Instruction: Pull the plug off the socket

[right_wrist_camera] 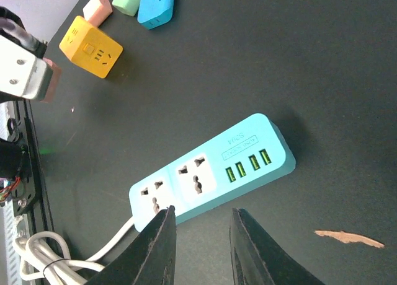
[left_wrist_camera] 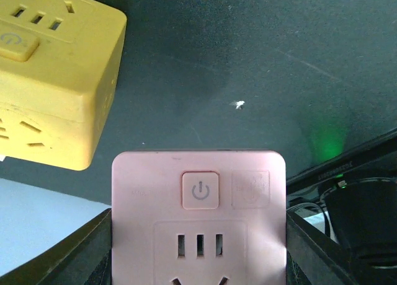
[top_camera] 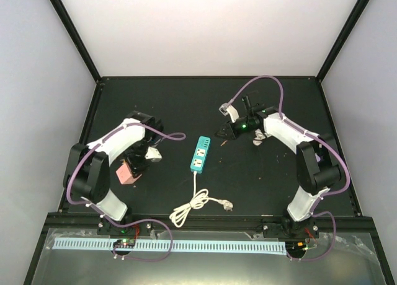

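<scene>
I will next carry the pink cube socket with my left gripper down toward the teal strip (right_wrist_camera: 211,173), onto the table beside the yellow cube socket.
A pink cube socket (left_wrist_camera: 198,223) with a power button fills the left wrist view. My left gripper (left_wrist_camera: 198,248) is shut on it, one finger (left_wrist_camera: 93,251) on each side. In the top view the pink cube (top_camera: 126,173) sits at the left under my left gripper (top_camera: 138,164). In the right wrist view the white housing of my left gripper shows beside the pink cube (right_wrist_camera: 54,80). My right gripper (right_wrist_camera: 201,235) is open and empty, just above the table beside a teal power strip (right_wrist_camera: 211,173), whose sockets are empty.
The teal strip (top_camera: 200,153) lies mid-table, its white cord (top_camera: 189,207) coiled and its plug (top_camera: 228,205) loose on the mat. A yellow cube socket (left_wrist_camera: 49,80) stands beside the pink one. Pink, green and blue adapters (right_wrist_camera: 155,6) lie beyond. A brown scrap (right_wrist_camera: 347,237) lies nearby.
</scene>
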Available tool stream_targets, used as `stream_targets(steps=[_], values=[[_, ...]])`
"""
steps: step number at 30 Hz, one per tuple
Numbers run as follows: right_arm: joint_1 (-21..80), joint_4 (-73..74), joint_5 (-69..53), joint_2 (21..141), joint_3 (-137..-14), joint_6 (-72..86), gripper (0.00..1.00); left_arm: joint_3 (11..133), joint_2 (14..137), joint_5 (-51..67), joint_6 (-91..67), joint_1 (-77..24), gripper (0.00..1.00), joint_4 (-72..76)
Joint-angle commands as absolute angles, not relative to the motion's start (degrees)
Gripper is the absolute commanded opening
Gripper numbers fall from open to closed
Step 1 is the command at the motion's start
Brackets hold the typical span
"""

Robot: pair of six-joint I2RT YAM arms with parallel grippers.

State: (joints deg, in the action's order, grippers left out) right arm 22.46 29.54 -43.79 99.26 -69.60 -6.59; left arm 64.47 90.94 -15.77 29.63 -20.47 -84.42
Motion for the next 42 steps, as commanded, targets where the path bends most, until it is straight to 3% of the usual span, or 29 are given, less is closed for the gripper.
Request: stream_targets(steps=[1, 20, 24, 36, 42], values=[[20.82, 28.51, -45.23, 98.12, -68.73, -6.64, 0.28, 63.67, 93.22, -22.38, 26.97, -23.18, 0.29, -84.23], [18.12, 28.15, -47.35, 96.56, -68.16, -5.88, 0.29, 62.86, 104.19, -22.19, 27.53, -28.10, 0.37, -78.13], [17.93, 28.08, -47.45, 96.49, -68.03, -5.88, 0.29, 63.67, 105.62, -22.15, 27.64, -28.49, 0.46, -77.62], [17.57, 28.12, -47.61, 96.56, -68.03, -5.83, 0.29, 68.36, 100.55, -15.09, 29.64, -30.66, 0.97, -80.97], [17.51, 28.87, -47.50, 95.15, -68.86, -6.33, 0.30, 71.87, 97.40, -11.25, 30.26, -30.73, 0.99, -84.02]])
